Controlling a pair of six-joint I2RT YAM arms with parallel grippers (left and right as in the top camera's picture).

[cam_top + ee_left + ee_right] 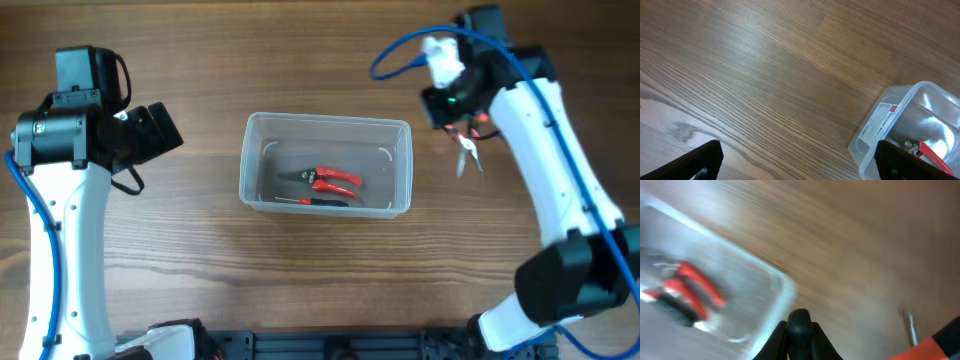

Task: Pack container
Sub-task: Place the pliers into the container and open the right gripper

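Next, my right gripper goes left in the overhead view, then down over the container's red-handled pliers (338, 178) (694, 286), to release the tool where others already lie.
The clear plastic container (330, 120) stands mid-table. It holds red-handled pliers (332, 180) and a second small dark-handled tool (322, 201). My right gripper (462, 122) is raised to the right of the container and behind it. It is shut on a small hand tool (465, 155) whose metal tip hangs down. In the blurred right wrist view the fingers (800, 327) clamp a black part of it; an orange part (946, 340) and the container's corner (782, 287) show. My left gripper (152, 130) is open and empty, left of the container (880, 125).
Bare wooden table (330, 290) lies all round the container. A white label (881, 120) is stuck on the container's near end wall. The red pliers (936, 156) show through the open top in the left wrist view. Blue cables run along both arms.
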